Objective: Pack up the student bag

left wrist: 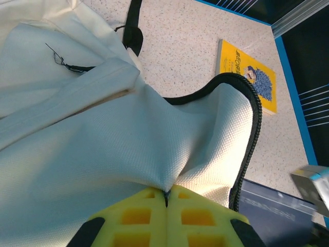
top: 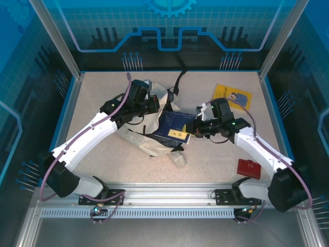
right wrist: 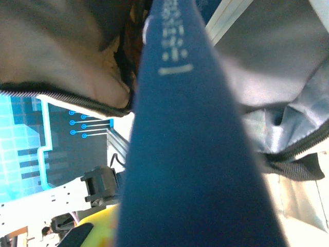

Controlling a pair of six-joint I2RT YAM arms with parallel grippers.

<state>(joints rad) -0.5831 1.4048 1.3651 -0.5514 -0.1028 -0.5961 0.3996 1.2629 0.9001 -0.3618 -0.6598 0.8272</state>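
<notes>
My left gripper carries the raised flap down over the bag's opening, which lies below, toward the right gripper, next. It then releases the flap to cover the book.
The cream student bag (top: pixel 143 138) lies mid-table with its mouth facing right. My left gripper (left wrist: pixel 167 193) is shut on a fold of the bag's fabric (left wrist: pixel 128 144), holding its black-zipped flap (left wrist: pixel 252 118) up. A dark blue book (top: pixel 175 127) sits partly inside the opening. The right gripper (top: pixel 195 126) holds the book by its right edge. In the right wrist view the blue book (right wrist: pixel 190 154) runs up into the bag's dark grey interior (right wrist: pixel 277 67), hiding one finger, with the other showing at the lower left.
A yellow book (top: pixel 232 96) lies flat at the back right, also seen as the yellow book (left wrist: pixel 250 74) in the left wrist view. A small red wallet (top: pixel 250 168) sits near the right arm's base. Black straps (top: pixel 178 82) trail behind the bag.
</notes>
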